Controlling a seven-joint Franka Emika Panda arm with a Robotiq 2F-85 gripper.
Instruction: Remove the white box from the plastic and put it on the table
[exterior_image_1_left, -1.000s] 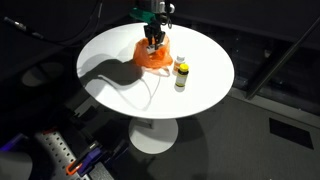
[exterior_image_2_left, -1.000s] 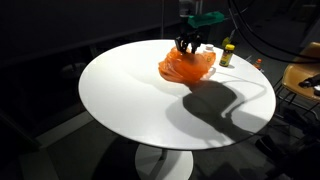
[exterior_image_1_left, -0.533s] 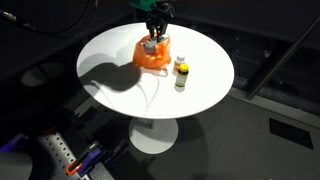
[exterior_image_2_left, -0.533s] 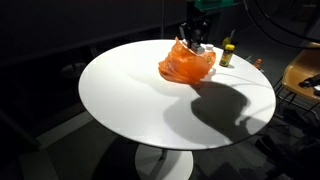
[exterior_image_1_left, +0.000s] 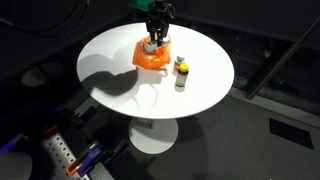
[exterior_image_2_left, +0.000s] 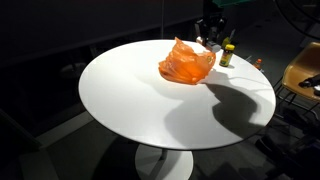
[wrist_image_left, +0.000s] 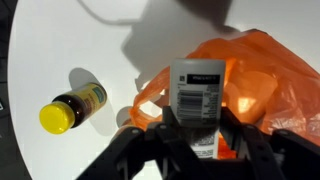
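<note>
The white box is still above the orange bag. My gripper will move it toward the side of the bottle next and lower it onto the bare tabletop (exterior_image_1_left: 164, 92) (wrist_image_left: 117, 52).
The white box (wrist_image_left: 197, 100) with a barcode label is held between my gripper's (wrist_image_left: 196, 130) black fingers, lifted above the orange plastic bag (wrist_image_left: 262, 80). In both exterior views the gripper (exterior_image_1_left: 155, 36) (exterior_image_2_left: 210, 38) hangs above the far part of the bag (exterior_image_1_left: 150, 58) (exterior_image_2_left: 186, 63) on the round white table (exterior_image_1_left: 115, 50) (exterior_image_2_left: 140, 95). The box shows small and pale at the fingers (exterior_image_1_left: 150, 45).
A small dark bottle with a yellow cap (wrist_image_left: 72, 108) lies beside the bag in the wrist view; it shows in both exterior views (exterior_image_1_left: 181, 72) (exterior_image_2_left: 228, 52). A wooden chair (exterior_image_2_left: 302, 78) stands beyond the table edge.
The gripper has risen from inside the bag with the white box in it and shifted toward the bottle side. The bag has settled on the table.
</note>
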